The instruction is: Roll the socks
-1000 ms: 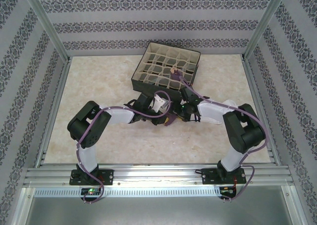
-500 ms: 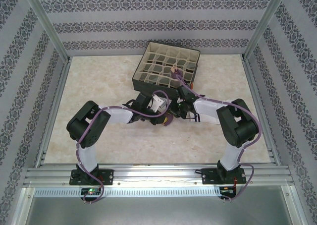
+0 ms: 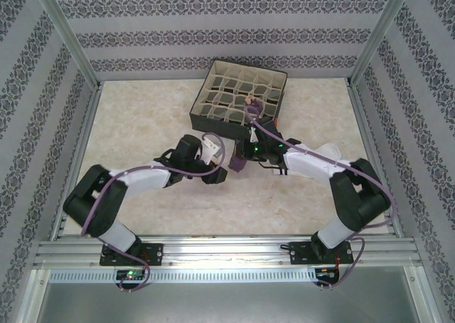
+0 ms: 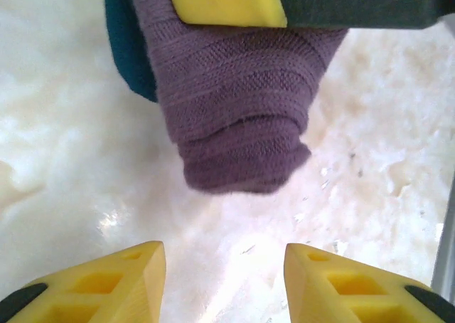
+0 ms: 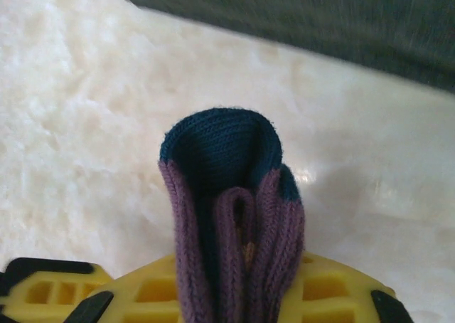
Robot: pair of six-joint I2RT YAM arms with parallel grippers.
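My right gripper rises outward next and lowers the roll [image 3: 238, 164] into the box's section beyond the other purple sock [image 3: 273, 93], then releases it. The box lies outward of my gripper.
A rolled purple sock [image 5: 234, 223] with a dark teal cuff stands up between the yellow fingers of my right gripper [image 5: 238, 298], which is shut on it. From above, this sock roll [image 3: 238, 164] hangs just in front of the box, under my right gripper [image 3: 247, 154]. The left wrist view looks at the roll [image 4: 238, 109] from the side, with a right fingertip [image 4: 220, 1] pressing its top. My left gripper [image 4: 224, 273] is open, a short way back from the roll, with bare table between its fingers. Another purple sock [image 3: 252, 107] pokes out of the box.
The dark square box [image 3: 213, 77] with beige grid dividers sits at the back centre, close behind both grippers. Patterned walls and metal frame posts [image 3: 67, 35] surround the marble tabletop [image 3: 135, 117]. My left gripper [image 3: 220, 172] hovers over the table, left of the roll.
My left gripper has let go of the roll, opened and drawn back to the left with its arm. My right gripper has shut on the roll and holds it alone.
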